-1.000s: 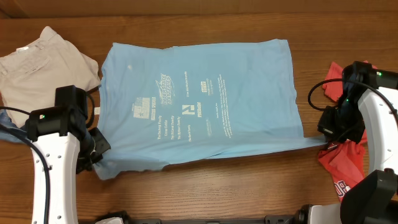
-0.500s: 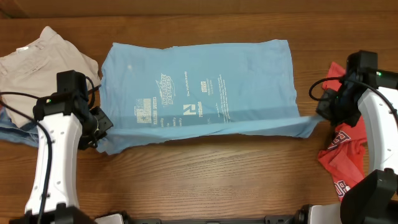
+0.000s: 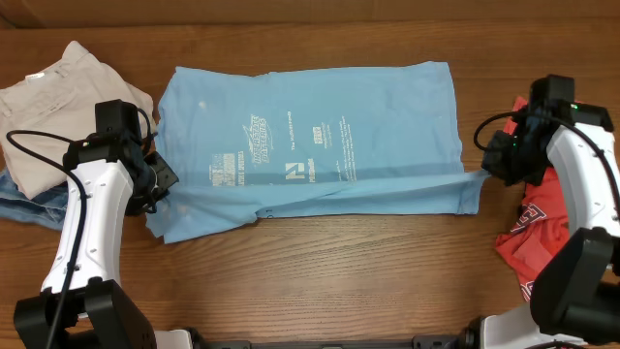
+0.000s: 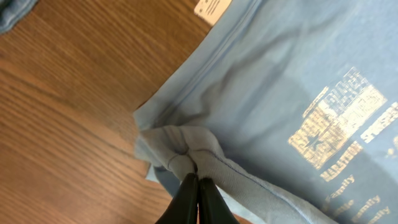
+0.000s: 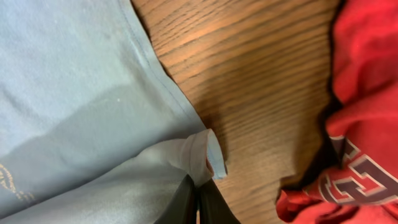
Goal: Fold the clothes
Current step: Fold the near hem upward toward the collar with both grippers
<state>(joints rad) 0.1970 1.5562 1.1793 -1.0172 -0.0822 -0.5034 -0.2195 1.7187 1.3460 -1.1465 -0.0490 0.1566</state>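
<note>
Next, my left gripper moves a little outward and down and releases its corner atop the shirt just inside the shirt's side edge (image 3: 187, 161) (image 4: 238, 86), because the near hem already stretches across.
A light blue T-shirt (image 3: 310, 126) with white print lies flat across the middle of the wooden table. My left gripper (image 3: 158, 186) is shut on its near left corner (image 4: 186, 149). My right gripper (image 3: 487, 173) is shut on its near right corner (image 5: 199, 155). Both corners are lifted and the near hem is stretched between them over the shirt, so the near part is doubled. A red shirt (image 3: 542, 233) lies crumpled at the right, also in the right wrist view (image 5: 367, 124).
A beige garment (image 3: 58, 97) lies at the far left with a bit of blue denim (image 3: 24, 199) under it. Bare wood (image 3: 320, 281) runs along the table's front.
Both grippers have carried the shirt's near corners away from the front edge toward the far side. The near hem now lies further up over the print.
</note>
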